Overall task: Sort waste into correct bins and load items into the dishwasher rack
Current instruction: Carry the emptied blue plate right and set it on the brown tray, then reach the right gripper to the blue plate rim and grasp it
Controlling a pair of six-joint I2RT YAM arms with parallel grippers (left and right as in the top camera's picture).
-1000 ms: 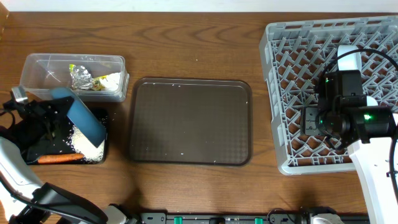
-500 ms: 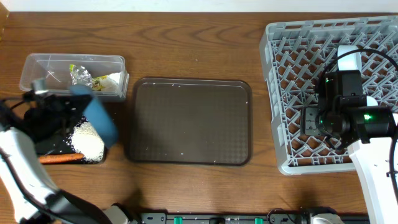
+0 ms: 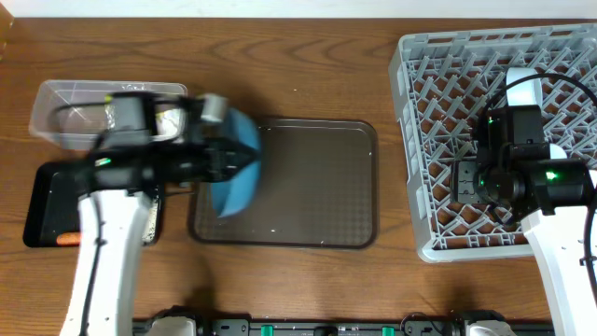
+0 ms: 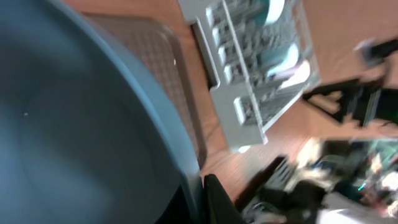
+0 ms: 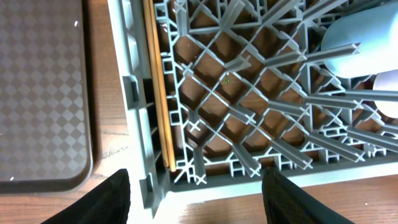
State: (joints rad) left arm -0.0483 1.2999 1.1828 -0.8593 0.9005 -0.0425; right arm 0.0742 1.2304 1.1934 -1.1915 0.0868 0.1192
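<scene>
My left gripper next needs to move down and right in the overhead view to the brown tray's bare middle (image 3: 312,185), lower the bowl flat and release it.
My left gripper (image 3: 241,159) is shut on the rim of the wide dark-blue bowl (image 3: 233,177) and holds it tilted above the left edge of the brown serving tray (image 3: 308,187). The bowl fills the left part of the left wrist view (image 4: 74,124). The black tray (image 3: 47,201) holds the orange carrot (image 3: 67,240); the rice is mostly hidden by my arm. The clear tub (image 3: 61,107) stands behind it. My right gripper (image 5: 199,202) is open and empty above the front left corner of the grey rack (image 3: 438,140). Chopsticks (image 5: 158,93) and a light-blue bowl (image 5: 354,43) lie in the rack.
The brown serving tray lies in the middle of the table between the bins and the rack, and also shows in the right wrist view (image 5: 37,93). The rack also shows in the left wrist view (image 4: 249,81). My left arm crosses over the tub and black tray.
My left arm has carried the dark-blue bowl from over the black tray to the right, to the brown tray's left edge. The right arm has not moved.
</scene>
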